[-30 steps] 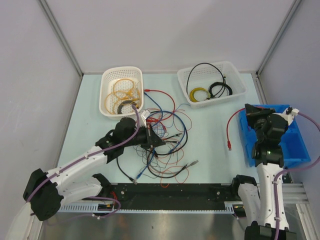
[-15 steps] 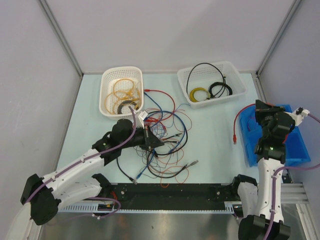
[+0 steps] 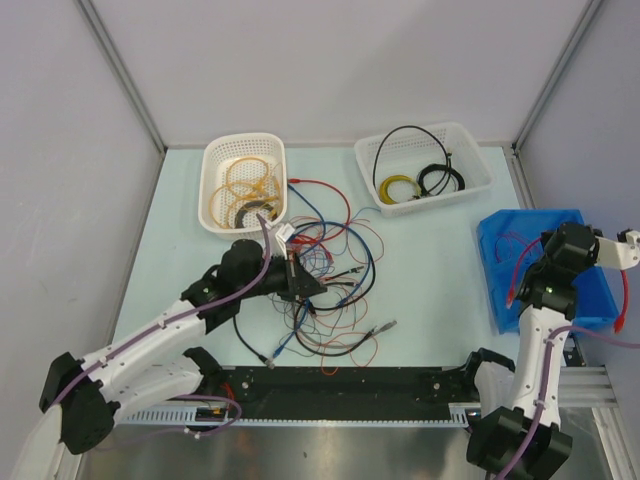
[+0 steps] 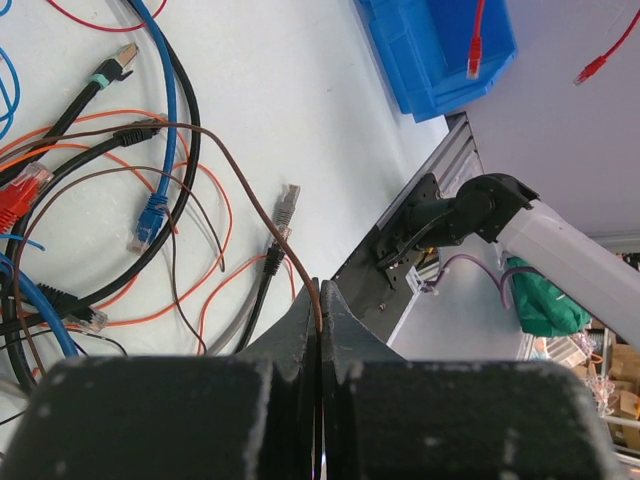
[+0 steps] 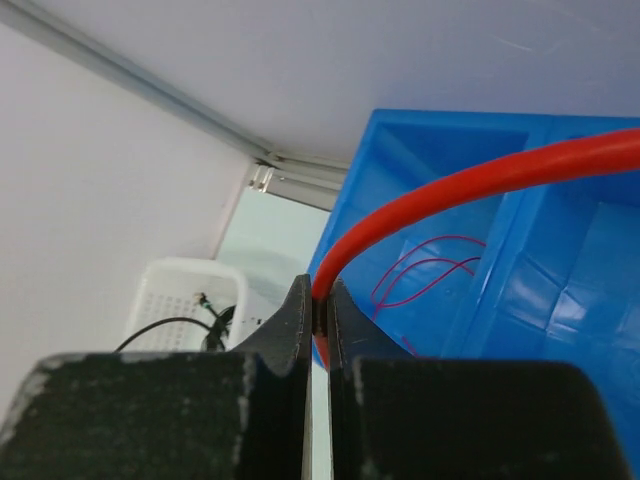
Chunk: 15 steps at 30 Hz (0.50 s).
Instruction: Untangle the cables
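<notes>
I will lower my right gripper next and move it slightly outward over the blue bin to release the thick red cable, because red wires are already inside.
The cables lie in a loose tangle of red, blue, orange and black wires at the table's middle. My left gripper sits at the tangle's left side. In the left wrist view it is shut on a thin brown wire that runs back into the tangle. My right gripper is over the blue bin and is shut on a red cable. Both plug ends of that cable hang down. In the right wrist view the red cable arcs out of the shut jaws.
A white basket at the back left holds orange coils. Another white basket at the back right holds black and yellow cables. The blue bin has thin red wires inside. A black rail runs along the near edge.
My right arm has swung right and carried the red cable from the table beside the bin to above the bin. My left gripper has barely moved.
</notes>
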{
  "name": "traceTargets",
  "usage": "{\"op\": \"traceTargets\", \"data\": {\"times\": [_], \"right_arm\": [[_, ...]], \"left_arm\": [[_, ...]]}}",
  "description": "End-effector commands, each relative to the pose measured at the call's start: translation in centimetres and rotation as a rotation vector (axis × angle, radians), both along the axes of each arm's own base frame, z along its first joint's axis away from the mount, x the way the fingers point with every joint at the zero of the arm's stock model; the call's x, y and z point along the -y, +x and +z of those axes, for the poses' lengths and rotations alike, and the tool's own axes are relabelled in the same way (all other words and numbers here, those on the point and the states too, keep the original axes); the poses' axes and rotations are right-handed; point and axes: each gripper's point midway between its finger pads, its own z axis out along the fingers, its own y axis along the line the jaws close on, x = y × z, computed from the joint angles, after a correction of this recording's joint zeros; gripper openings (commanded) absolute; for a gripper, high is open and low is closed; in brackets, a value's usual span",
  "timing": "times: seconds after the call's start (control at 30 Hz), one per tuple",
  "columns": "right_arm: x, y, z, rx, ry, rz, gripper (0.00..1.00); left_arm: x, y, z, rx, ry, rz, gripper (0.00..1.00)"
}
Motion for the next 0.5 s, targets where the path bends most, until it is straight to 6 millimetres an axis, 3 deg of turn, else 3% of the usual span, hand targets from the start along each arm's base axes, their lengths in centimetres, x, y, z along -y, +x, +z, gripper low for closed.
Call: {"op": "traceTargets", "data": {"times": [0.0, 0.17, 0.33, 0.47], "right_arm": [[1.8, 0.0, -0.4, -0.024, -0.036, -0.056, 0.0], [1.1, 2.5, -1.6, -0.026, -0.011, 0.056, 0.0], [-1.4, 5.5, -4.5, -0.035, 0.13, 0.26, 0.0], [-2.0, 5.6, -6.1, -0.08, 0.174, 0.287, 0.0]], "left_arm": [[-0.3, -0.9, 0.5, 0.046, -0.003, -0.041, 0.0], [-0.8, -1.2, 0.8, 0.067, 0.003, -0.044, 0.0], [-1.0, -1.3, 0.7, 0.067, 0.008, -0.05, 0.0], [-1.2, -1.3, 0.7, 0.069, 0.007, -0.042, 0.0]]}}
